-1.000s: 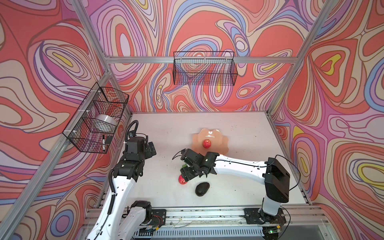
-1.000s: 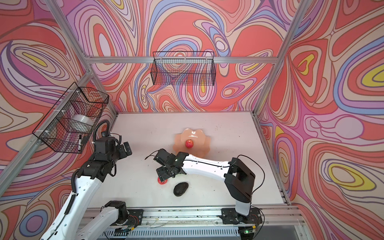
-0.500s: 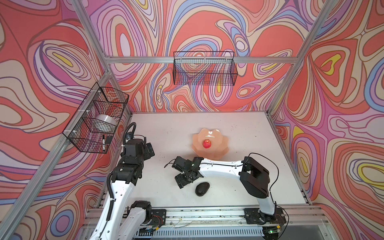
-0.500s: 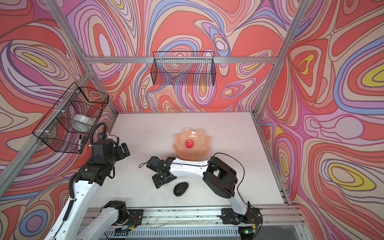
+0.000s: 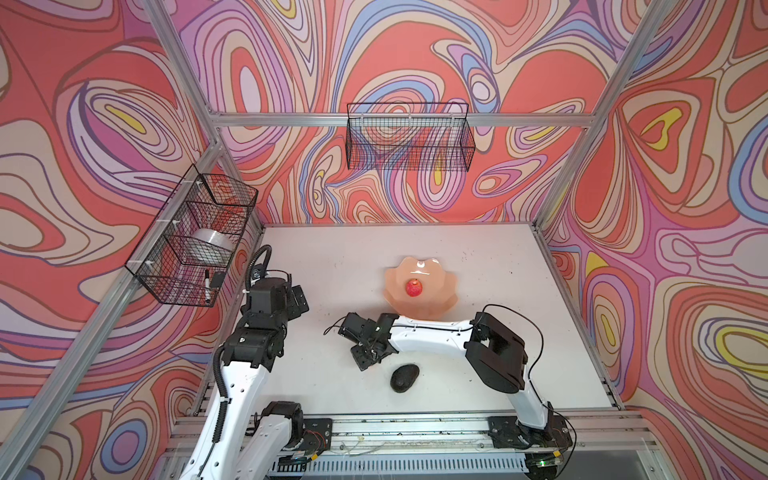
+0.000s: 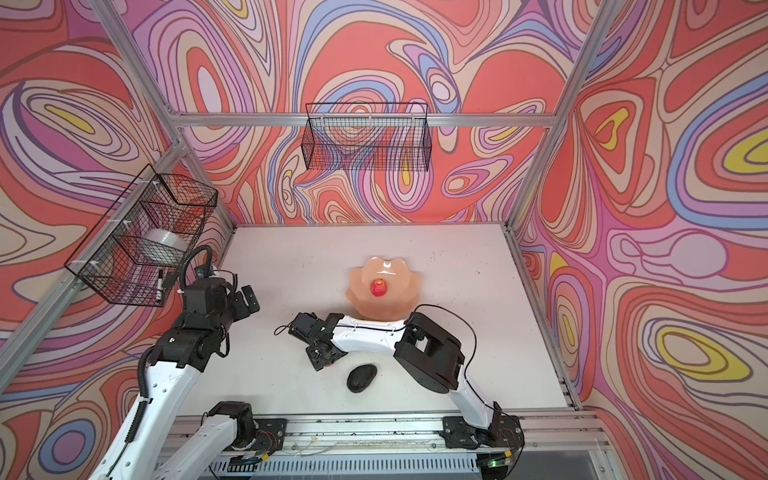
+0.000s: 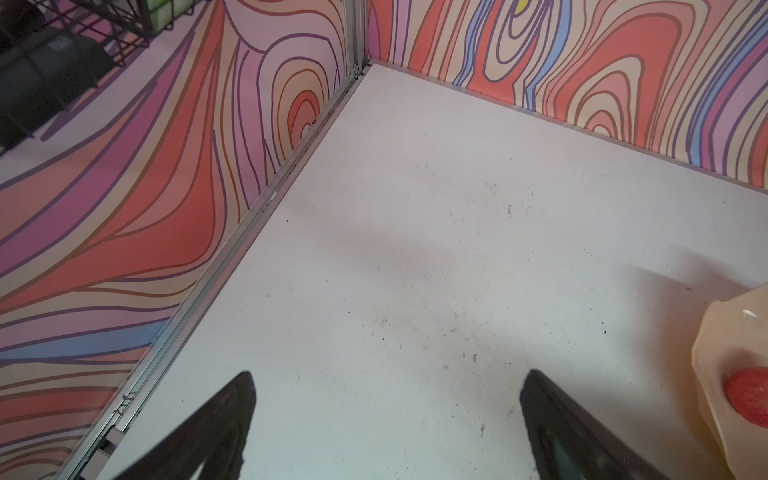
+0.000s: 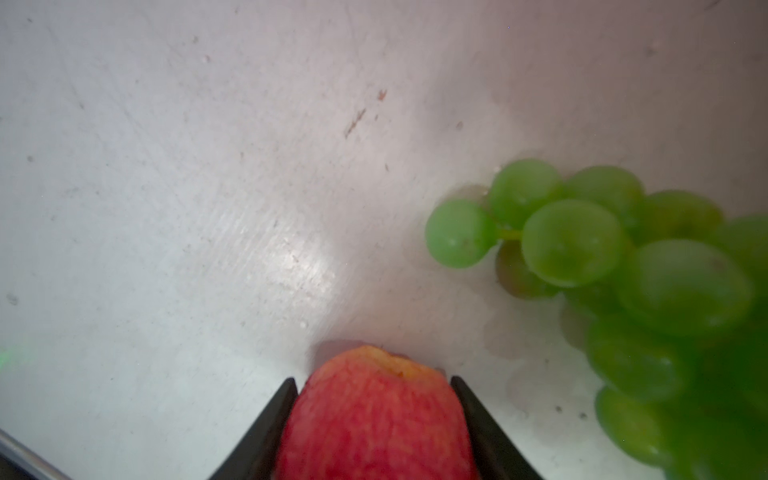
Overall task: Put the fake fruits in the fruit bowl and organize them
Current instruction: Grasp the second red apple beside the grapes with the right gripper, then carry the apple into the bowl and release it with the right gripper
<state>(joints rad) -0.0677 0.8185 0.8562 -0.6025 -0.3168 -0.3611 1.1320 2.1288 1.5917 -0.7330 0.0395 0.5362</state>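
The apple goes up in my right gripper next, then outward and down for release on the fruit bowl's bottom beside the other apple, since the bowl stands outward of it.
My right gripper (image 8: 374,382) is shut on a small red apple (image 8: 374,415), its fingers pressed against both sides just above the table. Close beside it lies a bunch of green grapes (image 8: 623,282); in both top views the arm hides the grapes. There the right gripper (image 5: 368,357) (image 6: 322,359) sits low, left of a dark avocado (image 5: 404,377) (image 6: 361,377). The peach fruit bowl (image 5: 449,286) (image 6: 357,291) (image 7: 723,332) holds a second red apple (image 5: 413,287) (image 6: 378,287) (image 7: 748,395). My left gripper (image 5: 297,301) (image 7: 386,415) hangs open and empty over bare table.
A black wire basket (image 5: 191,241) on the left wall holds a tape roll (image 5: 212,245) and a marker. Another wire basket (image 5: 409,137) hangs on the back wall. An aluminium rail (image 5: 395,428) runs along the table's front edge.
The right gripper came down over the red apple left of the avocado and shut on it. The right elbow swung in toward the middle. The left arm barely shifted.
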